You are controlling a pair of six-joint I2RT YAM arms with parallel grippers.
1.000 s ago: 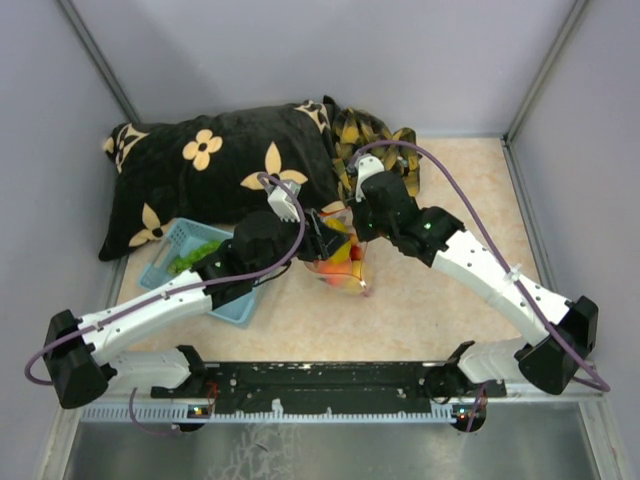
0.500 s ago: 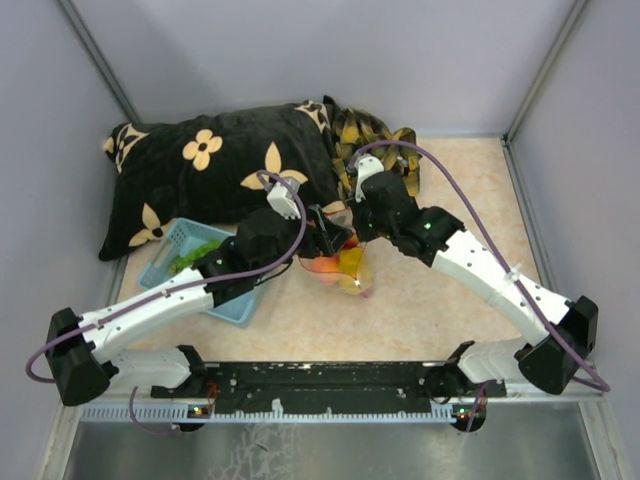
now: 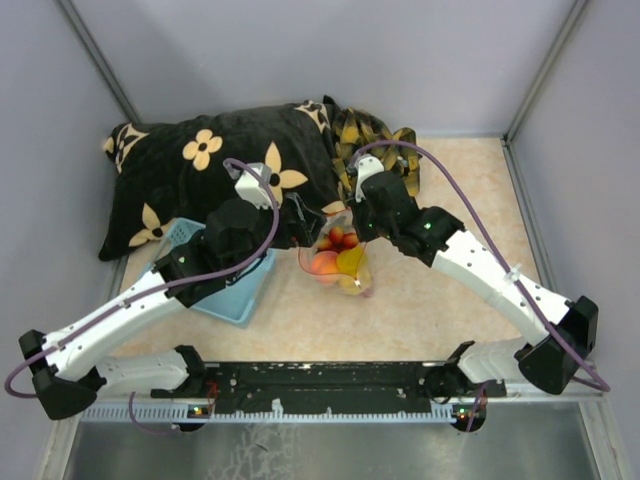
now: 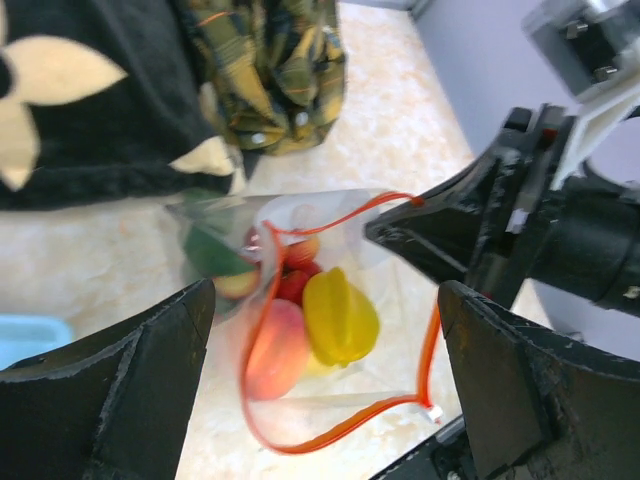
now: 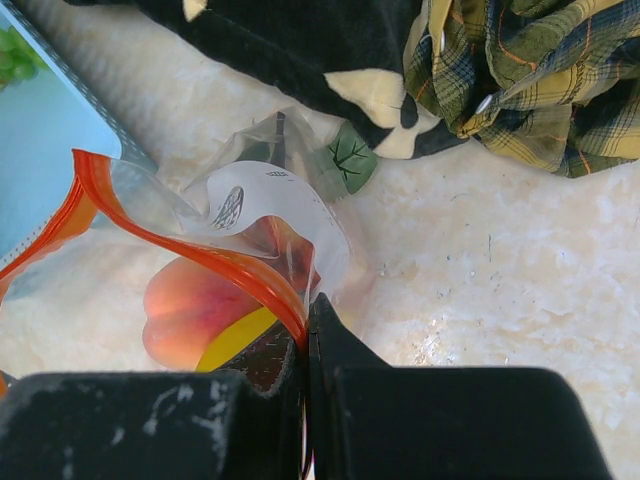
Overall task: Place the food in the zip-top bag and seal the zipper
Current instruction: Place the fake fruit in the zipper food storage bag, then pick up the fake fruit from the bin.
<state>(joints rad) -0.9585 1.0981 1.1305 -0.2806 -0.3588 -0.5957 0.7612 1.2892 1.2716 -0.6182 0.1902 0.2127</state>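
Observation:
The left gripper moves across and down next onto the green pieces still outside the bag, which lie below the gripper, to its left in the top view.
The zip-top bag [image 3: 338,262] lies on the table with its mouth held open. Its red-orange zipper [image 4: 262,330] forms a wide loop. Food sits inside: a peach [image 4: 272,352], a yellow piece [image 4: 340,315], red berries [image 4: 290,283] and a green leaf [image 4: 212,250]. My right gripper [image 5: 307,312] is shut on the zipper's strip at the bag's far corner, also visible as the right gripper [image 3: 362,228] from above. My left gripper [image 4: 325,295] is open, with nothing between its fingers, hovering left of the bag's mouth; from above the left gripper [image 3: 298,228] is over the pillow's edge.
A light-blue basket [image 3: 228,295] with green pieces lies under my left arm. A black flowered pillow [image 3: 200,170] and a plaid cloth [image 3: 378,135] lie along the back. Grey walls close in the left, back and right sides.
My left gripper has opened wide and drawn back to the left, away from the bag's mouth. The right gripper has kept its hold on the zipper.

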